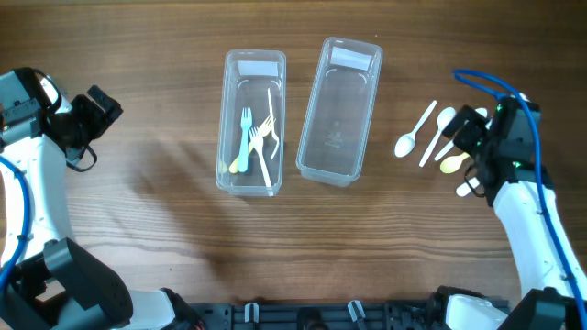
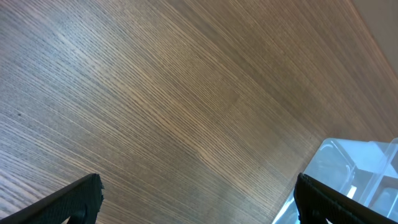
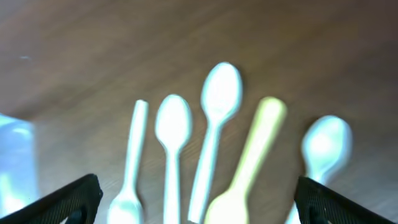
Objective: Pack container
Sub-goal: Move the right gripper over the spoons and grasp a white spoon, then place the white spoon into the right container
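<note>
My right gripper lowers to its right in the wrist view onto the end white spoon's neck (image 3: 315, 175) next, since this narrow part lies below it there.
Two clear plastic containers stand at the table's middle. The left container (image 1: 251, 122) holds several plastic forks, among them a teal fork (image 1: 246, 134). The right container (image 1: 338, 110) is empty. Several loose spoons lie at the right, including a white spoon (image 1: 413, 133) and a yellow spoon (image 1: 454, 164). My right gripper (image 1: 470, 137) is open just above these spoons; in its wrist view a white spoon (image 3: 213, 130) and the yellow spoon (image 3: 249, 163) lie between the fingers (image 3: 199, 205). My left gripper (image 1: 101, 112) is open and empty at the far left, over bare wood (image 2: 199, 202).
The left wrist view shows a corner of the left clear container (image 2: 348, 174) at the lower right. The table is brown wood. The right arm's blue cable (image 1: 500, 87) loops above the spoons.
</note>
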### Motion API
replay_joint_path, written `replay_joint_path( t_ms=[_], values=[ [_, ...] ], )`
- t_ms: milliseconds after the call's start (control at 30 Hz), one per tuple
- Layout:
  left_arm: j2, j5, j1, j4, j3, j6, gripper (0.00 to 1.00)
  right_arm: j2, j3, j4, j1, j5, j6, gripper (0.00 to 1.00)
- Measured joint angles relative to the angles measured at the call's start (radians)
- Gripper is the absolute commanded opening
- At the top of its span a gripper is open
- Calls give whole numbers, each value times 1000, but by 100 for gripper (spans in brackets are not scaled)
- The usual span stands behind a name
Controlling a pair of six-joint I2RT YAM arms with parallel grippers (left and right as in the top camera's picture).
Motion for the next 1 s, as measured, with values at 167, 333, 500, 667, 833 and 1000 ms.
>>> replay_joint_path(
  t_ms=[167,333,500,667,833,1000],
  values=[
    [0,0,0,0,0,0,100,0,71,-137,-89,50,4,100],
    [0,0,0,0,0,0,100,23,72,-218,-220,60,30,100],
    [0,0,0,0,0,0,100,35,72,-186,-241,43,41,62],
    [0,0,0,0,0,0,100,72,72,-184,-241,36,148,66],
    [0,0,0,0,0,0,100,242,72,-163,-241,34,213,65],
    [0,0,0,0,0,0,100,385,72,-140,-241,30,238,71]
  ],
)
